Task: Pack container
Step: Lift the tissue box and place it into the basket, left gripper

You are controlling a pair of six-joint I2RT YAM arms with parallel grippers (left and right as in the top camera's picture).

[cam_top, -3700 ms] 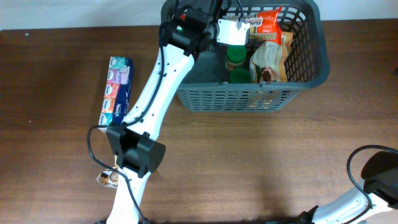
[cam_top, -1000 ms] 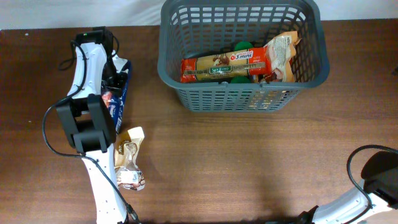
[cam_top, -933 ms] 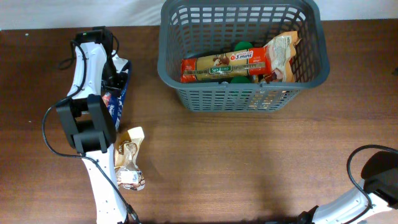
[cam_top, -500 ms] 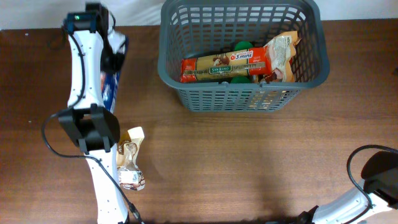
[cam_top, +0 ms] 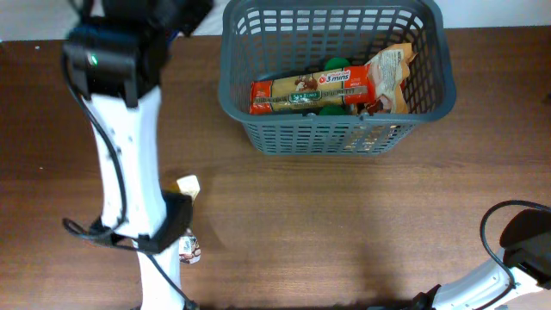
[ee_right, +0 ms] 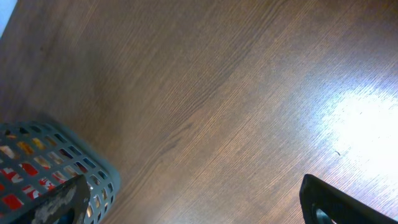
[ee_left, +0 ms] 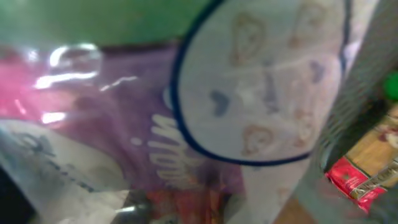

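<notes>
The basket's far part beyond the pasta packet is still open. My left gripper moves to the right in the overhead view next, then down into it.
The container [cam_top: 336, 138] is a dark grey slotted basket at the far middle of the table. It holds a red and green pasta packet [cam_top: 314, 90], a brown bag [cam_top: 392, 73] and green-lidded jars [cam_top: 336, 63]. My left gripper [cam_top: 175, 15] is raised high just left of the basket's far-left corner and is shut on a purple, white and green tissue pack [ee_left: 249, 93]. The pack fills the left wrist view, with the basket wall [ee_left: 360, 93] at the right. My right gripper [ee_right: 193, 211] is open and empty low over bare wood, with the basket's corner [ee_right: 93, 180] to its left.
A small snack packet [cam_top: 186, 184] lies on the table at the near left, partly under my left arm, with another bit [cam_top: 188, 251] showing lower down. The right arm's base [cam_top: 525, 245] sits at the near right corner.
My left gripper has lifted the tissue pack off the table at the left and carried it up and toward the basket's far-left corner. The pasta packet now lies in the basket.
</notes>
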